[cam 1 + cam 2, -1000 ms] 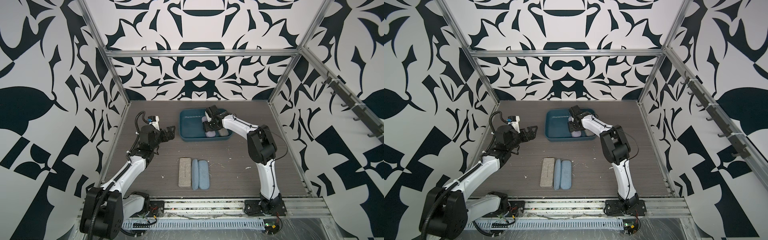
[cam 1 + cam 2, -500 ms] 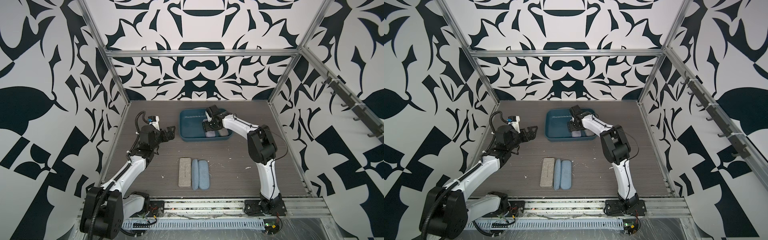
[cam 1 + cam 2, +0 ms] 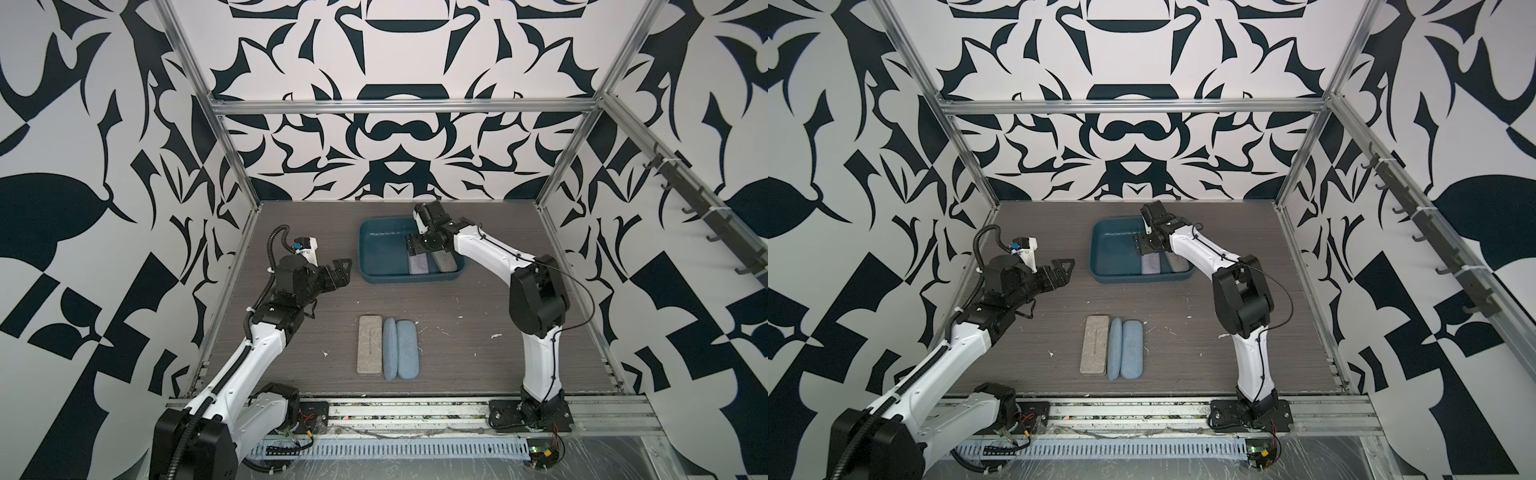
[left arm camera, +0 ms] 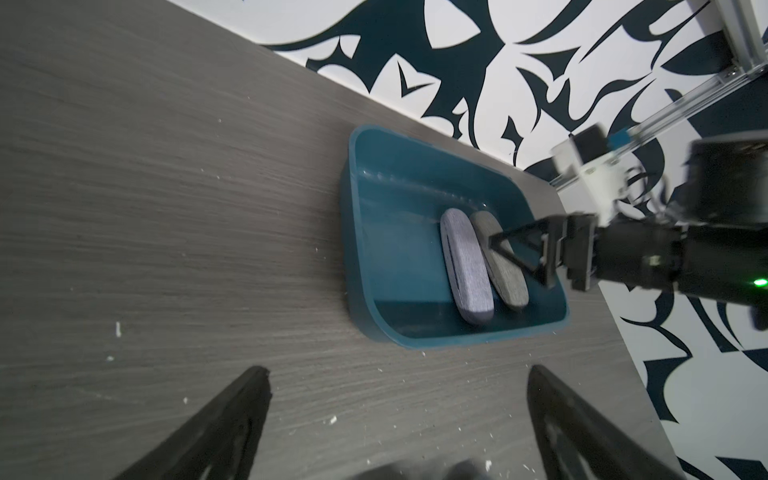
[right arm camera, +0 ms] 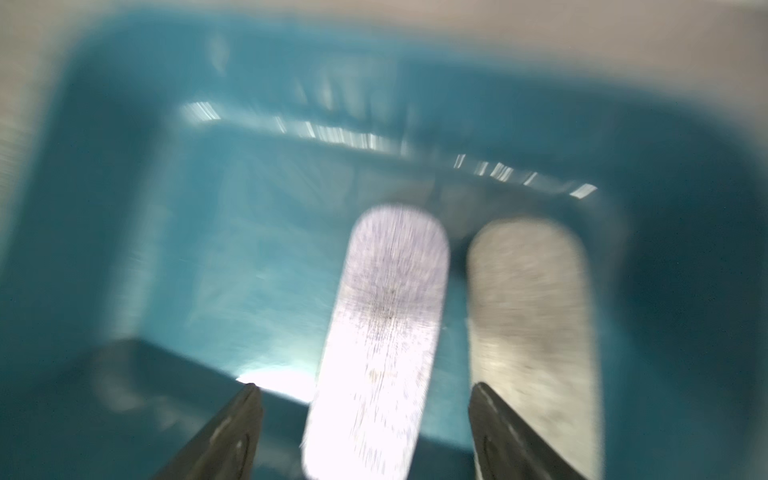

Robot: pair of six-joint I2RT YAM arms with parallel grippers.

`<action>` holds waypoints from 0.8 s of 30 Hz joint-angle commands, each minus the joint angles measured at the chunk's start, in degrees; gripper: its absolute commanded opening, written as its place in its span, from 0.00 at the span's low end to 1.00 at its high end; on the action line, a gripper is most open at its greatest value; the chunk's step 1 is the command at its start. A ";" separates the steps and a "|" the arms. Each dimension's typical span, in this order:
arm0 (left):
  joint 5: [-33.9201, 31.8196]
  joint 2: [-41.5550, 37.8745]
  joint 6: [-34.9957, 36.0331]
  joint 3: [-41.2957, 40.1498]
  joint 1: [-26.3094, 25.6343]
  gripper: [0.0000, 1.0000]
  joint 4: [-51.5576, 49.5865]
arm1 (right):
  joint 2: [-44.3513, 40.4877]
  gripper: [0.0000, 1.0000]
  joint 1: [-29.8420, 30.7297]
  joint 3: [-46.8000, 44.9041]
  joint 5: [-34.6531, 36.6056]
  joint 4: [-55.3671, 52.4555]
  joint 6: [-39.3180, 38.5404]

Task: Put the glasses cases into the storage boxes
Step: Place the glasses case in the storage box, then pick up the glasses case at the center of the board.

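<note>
The middle of the beige case (image 3: 369,345) is below my left gripper and nearer my base, so the gripper will move back and down with its fingers astride it.
The dark teal storage box (image 3: 376,253) (image 3: 1108,253) stands at the back of the table. A lilac glasses case (image 3: 417,264) (image 4: 465,266) and a grey-brown one (image 3: 443,262) (image 4: 505,278) lie side by side in its right half. My right gripper (image 5: 363,386) (image 3: 415,246) hangs open over the lilac case (image 5: 382,332), with a gap on each side. A beige case (image 3: 369,345) and two light blue cases (image 3: 390,349) (image 3: 407,347) lie together on the table in front. My left gripper (image 4: 397,370) (image 3: 343,267) is open and empty, left of the box.
White crumbs (image 3: 495,335) are scattered on the grey wood-grain table. Patterned walls and aluminium posts (image 3: 548,195) enclose the back and both sides. A metal rail (image 3: 399,409) with both arm bases runs along the front edge.
My right gripper's jaws have opened, and the lilac case now lies free in the box beside the grey-brown one. The left arm has moved slightly.
</note>
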 commanded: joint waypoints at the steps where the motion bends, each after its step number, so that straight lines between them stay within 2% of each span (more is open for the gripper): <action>1: -1.85 -1.33 -2.58 3.83 -3.25 0.99 -11.28 | -8.97 0.83 0.03 -2.22 2.77 4.30 -0.89; 7: -5.08 -0.52 -7.59 6.86 -9.32 1.00 -25.33 | -21.71 0.83 0.04 -14.35 4.59 9.02 1.16; 13: -11.25 2.42 -11.64 8.21 -23.31 1.00 -35.09 | -33.86 0.83 0.06 -25.36 6.67 9.50 0.81; 17: -14.25 6.36 -14.89 9.18 -29.81 0.99 -37.70 | -37.31 0.83 -0.07 -28.02 7.19 8.76 0.00; 24: -16.53 13.98 -19.16 8.64 -34.83 1.00 -38.32 | -38.94 0.83 -0.97 -31.72 7.96 9.65 -1.02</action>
